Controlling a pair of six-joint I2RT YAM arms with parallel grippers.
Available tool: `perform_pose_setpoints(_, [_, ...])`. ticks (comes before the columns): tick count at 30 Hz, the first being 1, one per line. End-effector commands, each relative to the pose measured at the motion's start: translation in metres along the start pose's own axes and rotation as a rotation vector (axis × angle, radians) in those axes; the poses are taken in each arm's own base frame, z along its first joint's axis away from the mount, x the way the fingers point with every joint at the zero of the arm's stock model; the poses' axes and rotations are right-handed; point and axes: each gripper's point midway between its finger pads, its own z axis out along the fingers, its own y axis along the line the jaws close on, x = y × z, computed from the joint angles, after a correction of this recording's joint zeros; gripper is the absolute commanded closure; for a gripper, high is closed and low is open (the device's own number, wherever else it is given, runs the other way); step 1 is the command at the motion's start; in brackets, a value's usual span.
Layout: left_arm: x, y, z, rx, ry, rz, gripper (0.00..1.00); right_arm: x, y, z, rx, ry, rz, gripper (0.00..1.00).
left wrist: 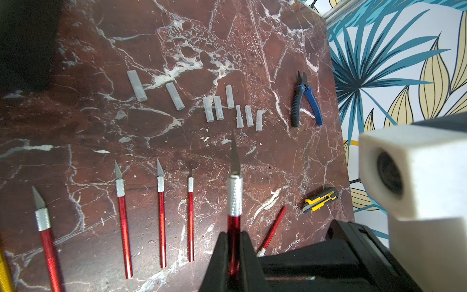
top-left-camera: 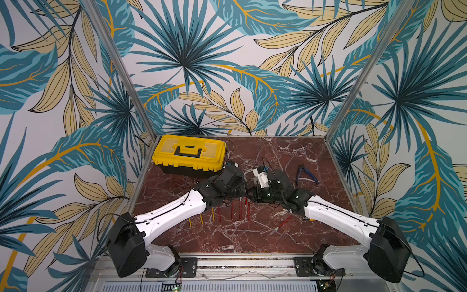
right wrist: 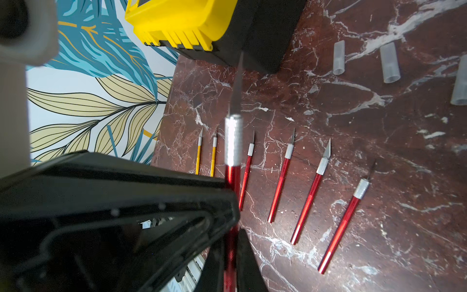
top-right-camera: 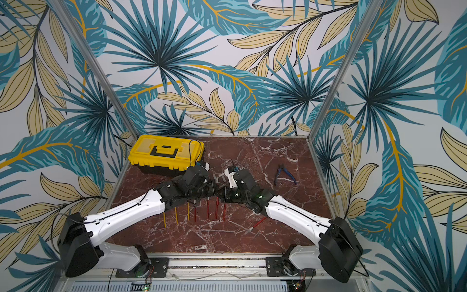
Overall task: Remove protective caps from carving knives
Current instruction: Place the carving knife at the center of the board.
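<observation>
The bare marble [top-left-camera: 256,212] [right wrist: 389,245] beside the row's end is below my right gripper, so it will tilt down next, lower the red handle and release it there.
A bare-bladed red carving knife [left wrist: 235,194] is held off the table by both grippers. My left gripper [left wrist: 233,235] has its fingers close against the red handle. My right gripper [right wrist: 231,242] is shut on the same handle [right wrist: 233,141] further back. In both top views the two grippers [top-left-camera: 249,193] meet mid-table. Several uncapped knives lie in a row, red [left wrist: 161,222] and yellow [right wrist: 199,156]. Several protective caps [left wrist: 218,108] lie loose beyond them. One more red knife [top-left-camera: 281,225] lies slanted by the right arm, with a pale end that looks like a cap.
A yellow toolbox [top-left-camera: 188,154] stands at the back left, close to the left arm. Blue-handled pliers [top-left-camera: 307,174] lie at the back right. A yellow-and-black utility knife [left wrist: 319,199] lies near the right arm. Patterned walls enclose the marble table [top-left-camera: 290,156].
</observation>
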Motion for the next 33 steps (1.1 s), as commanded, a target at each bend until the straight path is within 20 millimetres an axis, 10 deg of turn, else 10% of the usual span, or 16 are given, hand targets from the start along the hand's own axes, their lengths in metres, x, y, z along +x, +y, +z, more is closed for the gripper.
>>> perform_pose_setpoints(1, [0.013,0.002,0.006,0.016,0.045,-0.010,0.65,0.002,-0.003,0.002,-0.004,-0.013,0.000,1.00])
perform_pose_setpoints(9, [0.019,0.014,0.004,-0.006,0.040,-0.022,0.37,0.016,-0.024,0.006,0.045,-0.004,0.038,1.00])
perform_pose_setpoints(25, [0.005,0.077,-0.037,-0.191,-0.167,-0.122,0.26,0.065,-0.127,-0.008,0.439,0.033,0.047,1.00])
perform_pose_setpoints(33, [0.000,0.085,-0.050,-0.192,-0.223,-0.143,0.23,0.079,-0.146,0.003,0.530,0.090,0.012,1.00])
